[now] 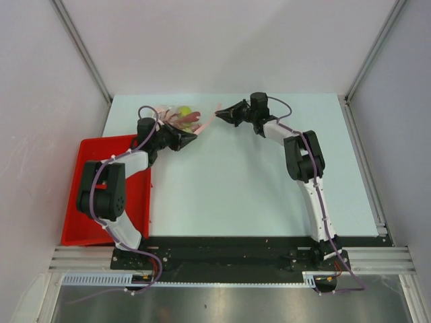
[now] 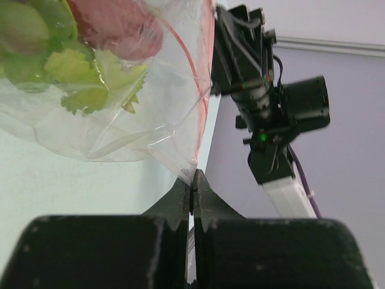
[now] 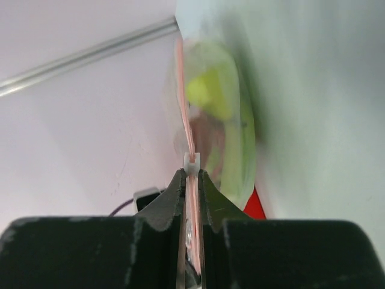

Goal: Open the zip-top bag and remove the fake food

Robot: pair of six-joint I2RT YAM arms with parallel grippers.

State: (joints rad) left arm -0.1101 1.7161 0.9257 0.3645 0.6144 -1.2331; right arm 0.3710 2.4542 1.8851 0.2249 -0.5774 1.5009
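Note:
The white slider goes outward along the pink-red zip toward the zip's far end (image 3: pixel 179 42) next, pushed by my right gripper, which then opens.
The zip-top bag (image 1: pixel 178 116) is held up at the back left of the table, stretched between both grippers. My left gripper (image 1: pixel 192 137) is shut on a top corner of the bag (image 2: pixel 126 114), at the zip's end, as the left wrist view (image 2: pixel 192 180) shows. Inside I see the red lobster (image 2: pixel 114 27), leafy stalk vegetable (image 2: pixel 90 78) and green grapes (image 2: pixel 21 33). My right gripper (image 1: pixel 217 113) is shut on the pink-red zip strip (image 3: pixel 187 129), just behind its white slider (image 3: pixel 191 161). In the right wrist view (image 3: pixel 191 177) the yellow-green pear (image 3: pixel 210 90) shows through the bag.
A red tray (image 1: pixel 81 195) lies at the table's left edge, under the left arm; a corner of it shows in the right wrist view (image 3: pixel 255 208). Aluminium frame posts stand at the table's back corners. The right arm's wrist (image 2: pixel 264 102) hangs close to the bag.

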